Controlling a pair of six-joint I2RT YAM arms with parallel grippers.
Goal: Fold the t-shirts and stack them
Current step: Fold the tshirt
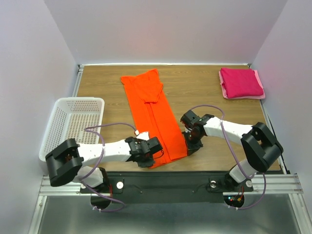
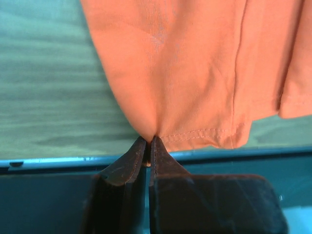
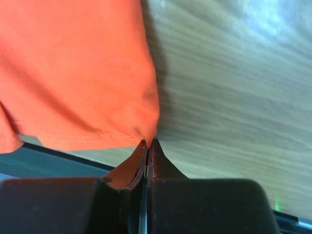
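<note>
The strip still lies at full length, so the left gripper will next rise, carry the hem corner outward and lower it to let go on the strip's basket-side edge [image 1: 133,106].
The orange t-shirt [image 1: 152,112] lies folded into a long strip down the middle of the table, its hem at the near edge. My left gripper [image 1: 157,155] is shut on the hem's left corner; in the left wrist view the orange t-shirt [image 2: 195,68] bunches into the left gripper [image 2: 149,139]. My right gripper [image 1: 187,145] is shut on the hem's right corner, where the orange t-shirt [image 3: 78,73] is pinched by the right gripper [image 3: 148,142]. The magenta-pink t-shirt [image 1: 240,83] lies folded at the far right corner.
A white lattice basket [image 1: 73,122] stands at the table's left edge. The wooden table [image 1: 204,92] is walled by pale panels on three sides. Its near edge, a dark metal rail [image 2: 58,161], runs just under both grippers.
</note>
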